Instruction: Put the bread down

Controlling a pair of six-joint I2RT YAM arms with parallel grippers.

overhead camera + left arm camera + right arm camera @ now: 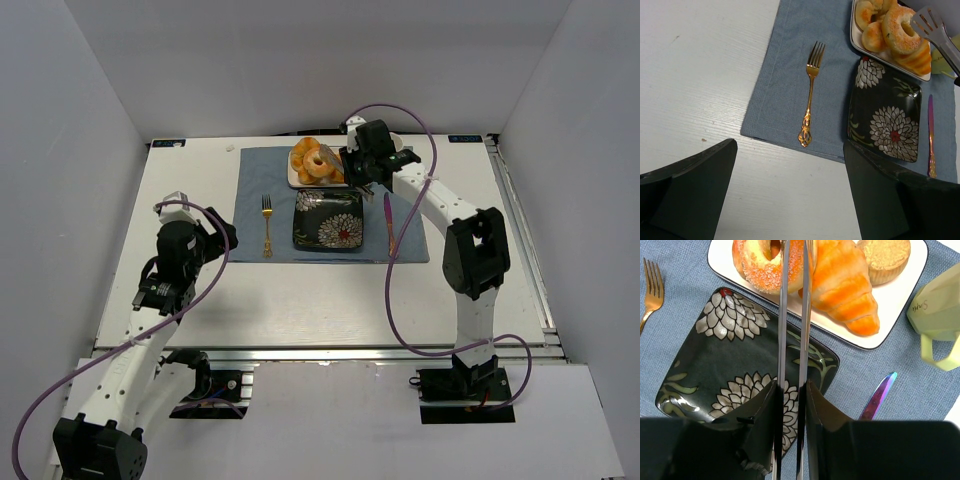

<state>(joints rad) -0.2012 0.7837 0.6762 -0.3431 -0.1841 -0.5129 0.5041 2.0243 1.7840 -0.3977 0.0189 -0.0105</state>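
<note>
My right gripper draws back and lowers the doughnut (762, 270) in the tongs onto the dark plate's fork side (711, 382) next, then loosens its squeeze so the tongs spread and release the doughnut, since that plate lies bare.
A white oblong plate (720, 262) at the back of the blue placemat (255, 190) carries the bread: a sugared ring doughnut (762, 270), a croissant (845, 290) and a muffin (885, 255). My right gripper (792, 390) is shut on a pair of metal tongs (783, 340). The two blades reach up to the doughnut's right rim and stand close together there. A dark square plate with white flowers (730, 360) lies bare just in front of the bread. My left gripper (790, 145) hovers open over the table, left of the mat, holding nothing.
A gold fork (809, 100) lies on the mat left of the dark plate. An iridescent knife (930, 135) lies to its right. A pale green mug (940, 315) stands right of the white plate. Grey walls enclose the table.
</note>
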